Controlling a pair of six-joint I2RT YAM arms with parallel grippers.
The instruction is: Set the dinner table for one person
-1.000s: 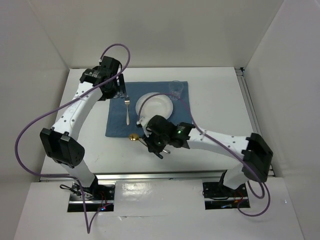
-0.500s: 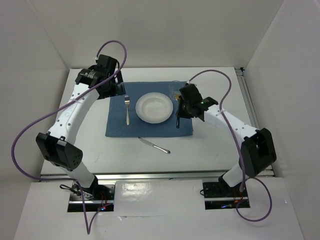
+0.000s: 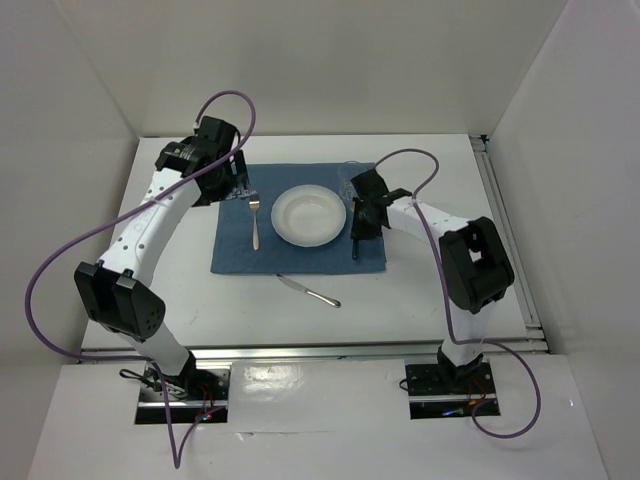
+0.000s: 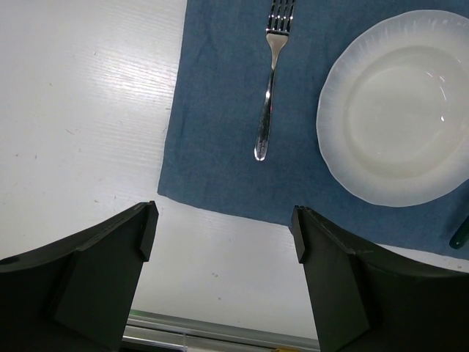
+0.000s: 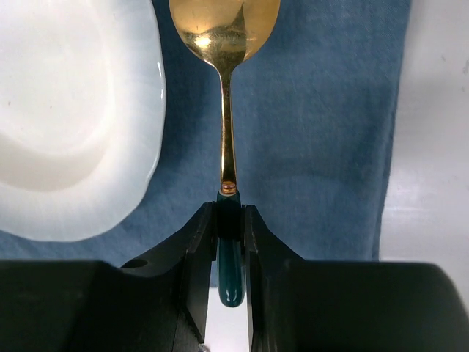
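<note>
Next, my right gripper lowers the gold spoon straight onto the bare part of the blue placemat beside the plate (image 3: 309,215), which lies below it. It then releases the spoon's green handle.
On the white dinner table (image 3: 160,260) lies a blue placemat (image 3: 235,255) with a white plate (image 3: 309,215) in its middle and a fork (image 3: 254,222) to the plate's left. My right gripper (image 3: 361,216) is low over the mat just right of the plate. In the right wrist view it (image 5: 229,220) is shut on the green handle of a gold spoon (image 5: 226,29), whose bowl points away over the mat. My left gripper (image 3: 238,180) hovers at the mat's far left corner, open and empty (image 4: 223,242), with the fork (image 4: 268,95) and plate (image 4: 399,110) below it.
A silver knife (image 3: 310,291) lies on the bare table in front of the mat. A clear glass (image 3: 349,176) stands at the mat's far right corner, partly hidden by my right gripper. A metal rail (image 3: 330,350) runs along the table's front edge.
My right gripper has carried the spoon from the mat's front edge to the right of the plate and lowered it there; its elbow has swung left. The left arm has barely moved.
</note>
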